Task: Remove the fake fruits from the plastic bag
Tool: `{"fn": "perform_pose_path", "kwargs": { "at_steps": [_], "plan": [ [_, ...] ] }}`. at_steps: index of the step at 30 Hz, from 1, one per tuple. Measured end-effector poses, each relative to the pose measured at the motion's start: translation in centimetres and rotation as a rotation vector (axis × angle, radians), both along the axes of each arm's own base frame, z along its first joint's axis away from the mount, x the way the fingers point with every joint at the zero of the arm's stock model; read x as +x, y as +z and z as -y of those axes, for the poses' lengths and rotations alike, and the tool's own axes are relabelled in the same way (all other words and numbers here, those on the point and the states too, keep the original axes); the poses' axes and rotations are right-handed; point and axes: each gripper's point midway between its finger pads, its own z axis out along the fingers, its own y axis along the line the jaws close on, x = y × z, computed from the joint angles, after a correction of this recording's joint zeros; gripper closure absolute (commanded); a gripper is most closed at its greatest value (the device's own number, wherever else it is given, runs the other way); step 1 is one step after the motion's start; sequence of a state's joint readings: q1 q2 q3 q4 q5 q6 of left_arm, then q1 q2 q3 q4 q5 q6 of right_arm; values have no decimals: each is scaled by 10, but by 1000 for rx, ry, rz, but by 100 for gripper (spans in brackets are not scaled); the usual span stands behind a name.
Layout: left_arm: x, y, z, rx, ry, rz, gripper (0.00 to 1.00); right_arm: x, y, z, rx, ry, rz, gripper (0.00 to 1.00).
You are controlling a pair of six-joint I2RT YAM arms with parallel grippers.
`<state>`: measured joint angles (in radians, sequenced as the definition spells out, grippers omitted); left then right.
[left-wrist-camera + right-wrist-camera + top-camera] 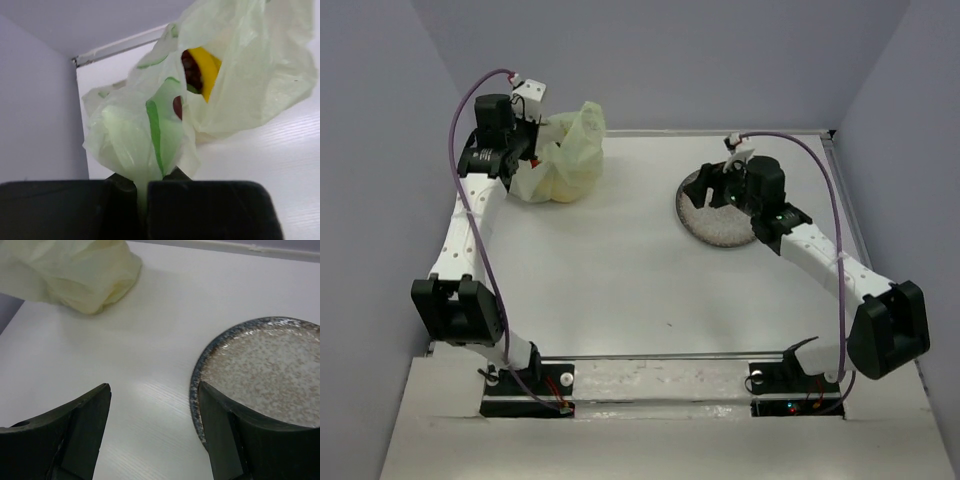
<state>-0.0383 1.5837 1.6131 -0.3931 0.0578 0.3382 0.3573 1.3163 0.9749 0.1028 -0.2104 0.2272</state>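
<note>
The left gripper draws its gathered fold back over the bare tabletop nearer my base next and releases it, since the bunched bag barely shows its fruits.
The pale yellow-green plastic bag [570,155] stands bunched at the far left of the table. My left gripper [534,140] is at its left side, shut on a gathered fold of the bag [135,145]. Through the bag's mouth the left wrist view shows fake fruits: a yellow piece [207,70] and a dark red one [191,72]; any others are hidden inside. My right gripper [716,188] hangs open and empty over the left rim of the plate, far from the bag [85,270]. Nothing lies between the right gripper's [155,395] fingers.
A round grey speckled plate [715,228] sits at the far right, its dark rim [196,385] next to my right finger. It holds no fruit. White table surface runs between bag and plate. Walls close in on the left, back and right.
</note>
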Motion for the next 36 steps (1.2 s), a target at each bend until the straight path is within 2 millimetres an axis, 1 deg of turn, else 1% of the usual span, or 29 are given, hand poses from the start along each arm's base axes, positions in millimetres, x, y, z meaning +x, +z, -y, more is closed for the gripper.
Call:
{"fn": "perform_pose_path", "kwargs": {
  "at_steps": [1,3,4,5,6,7,9,10,11,12,13,14,17,19,20,22,24,27,28,29,30,31,32,34,35,36],
  "plan": [
    [-5,10,7,-7,-29,22,100,-1,3,-23,-8,50,-3,25],
    [-19,28,33,-8,-130,66,100,-2,6,-41,-10,89,-1,25],
    [-29,35,53,-5,-198,84,100,-4,10,-54,-9,119,2,24],
    [-42,40,78,1,-276,96,100,-5,13,-62,-7,139,4,24],
    [-56,42,100,6,-352,106,100,-7,18,-69,2,160,5,23],
    [-67,41,115,8,-408,105,100,-9,25,-75,14,180,11,22],
    [-96,39,150,5,-540,103,100,-14,41,-86,40,210,31,19],
    [-110,39,162,1,-590,107,100,-15,46,-89,50,218,36,18],
    [-122,38,169,-5,-624,105,100,-17,53,-93,60,227,45,17],
    [-131,37,171,-8,-641,101,100,-19,57,-97,67,236,50,16],
    [-141,38,170,-12,-652,104,100,-25,61,-103,75,253,54,9],
    [-145,38,169,-13,-653,106,100,-28,63,-107,82,260,53,6],
    [-157,35,163,-16,-647,111,100,-35,65,-113,93,263,43,5],
    [-165,23,158,-18,-639,87,100,-31,66,-116,89,256,37,5],
    [-167,17,157,-20,-634,73,100,-27,67,-119,88,257,35,4],
    [-174,2,153,-19,-629,36,100,-11,74,-131,92,264,44,2],
    [-180,-8,151,-17,-626,5,100,10,83,-150,94,289,47,1],
    [-186,-10,147,-14,-623,-2,100,39,98,-177,96,328,70,1],
    [-188,-8,146,-14,-621,4,100,47,95,-188,88,342,70,1],
    [-189,-7,145,-14,-621,8,100,51,94,-193,82,353,74,0],
    [-191,-6,144,-14,-621,14,100,54,89,-201,68,369,69,0],
    [-193,-5,143,-15,-622,20,100,52,74,-211,43,400,48,0],
    [-195,-6,143,-15,-623,20,100,49,64,-215,21,425,31,0],
    [-200,-11,141,-11,-631,13,100,35,33,-228,-41,492,-17,0],
    [-202,-15,141,-8,-637,4,100,25,16,-232,-79,529,-40,0],
    [-204,-18,140,-4,-641,-4,100,20,5,-233,-105,552,-57,0]
  ]
}}
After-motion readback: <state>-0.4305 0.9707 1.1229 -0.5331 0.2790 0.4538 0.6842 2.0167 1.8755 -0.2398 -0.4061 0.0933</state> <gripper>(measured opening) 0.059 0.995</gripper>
